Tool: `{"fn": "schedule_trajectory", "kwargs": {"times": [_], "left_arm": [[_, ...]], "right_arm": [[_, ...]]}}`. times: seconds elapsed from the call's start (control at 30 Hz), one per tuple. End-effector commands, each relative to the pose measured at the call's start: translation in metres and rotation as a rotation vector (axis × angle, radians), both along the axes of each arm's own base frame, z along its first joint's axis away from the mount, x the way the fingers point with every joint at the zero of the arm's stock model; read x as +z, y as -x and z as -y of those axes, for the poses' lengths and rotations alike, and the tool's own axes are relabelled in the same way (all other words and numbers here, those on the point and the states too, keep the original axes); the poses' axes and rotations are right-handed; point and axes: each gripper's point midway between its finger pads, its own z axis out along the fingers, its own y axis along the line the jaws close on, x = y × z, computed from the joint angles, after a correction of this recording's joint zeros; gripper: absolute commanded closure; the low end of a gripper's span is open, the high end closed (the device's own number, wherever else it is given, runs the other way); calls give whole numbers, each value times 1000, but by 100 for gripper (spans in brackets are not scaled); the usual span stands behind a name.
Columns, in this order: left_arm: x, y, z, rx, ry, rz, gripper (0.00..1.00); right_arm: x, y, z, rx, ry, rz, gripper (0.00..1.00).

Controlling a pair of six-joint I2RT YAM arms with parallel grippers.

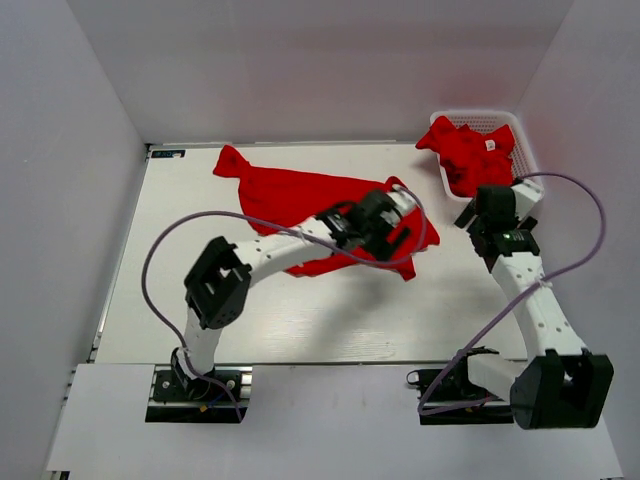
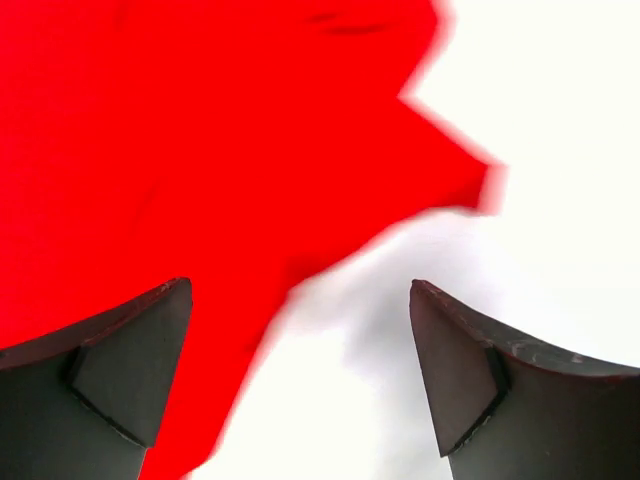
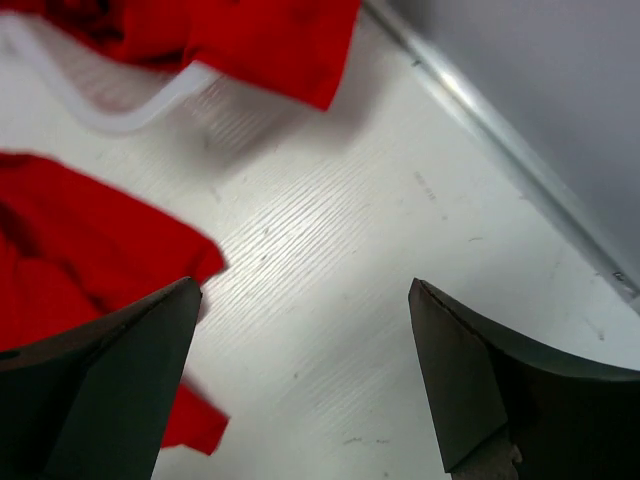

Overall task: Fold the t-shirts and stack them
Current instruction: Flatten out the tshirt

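Next, my left gripper lowers to the right in the top view onto the red t-shirt's near corner, since that corner sticks out past my open fingers.
One red t-shirt lies spread and rumpled across the table's middle, a sleeve pointing to the far left. My left gripper hovers over its right end. In the left wrist view the left gripper is open, with the shirt's edge under the left finger and nothing between the jaws. More red t-shirts are heaped in the white basket at the far right. My right gripper is open just in front of the basket. In its wrist view the right gripper is over bare table beside the shirt's corner.
A shirt hangs over the basket's rim. A metal rail marks the table's right edge, with a grey wall beyond. Walls enclose the table on three sides. Purple cables loop off both arms.
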Motion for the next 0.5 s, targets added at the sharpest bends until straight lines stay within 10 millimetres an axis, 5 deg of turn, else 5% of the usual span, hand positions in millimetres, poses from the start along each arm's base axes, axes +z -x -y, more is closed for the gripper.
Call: {"fn": "schedule_trajectory", "kwargs": {"times": [0.0,0.33,0.4,0.47], "left_arm": [[18,12,38,-61,15,59,0],[-19,23,95,-86,3,119,0],[-16,22,109,-86,30,124,0],[-36,22,114,-96,-1,99,0]], "right_arm": [[17,15,33,-148,54,57,10],[78,28,60,-224,63,195,10],[84,27,59,-207,56,211,10],[83,28,62,-211,67,205,10]]}}
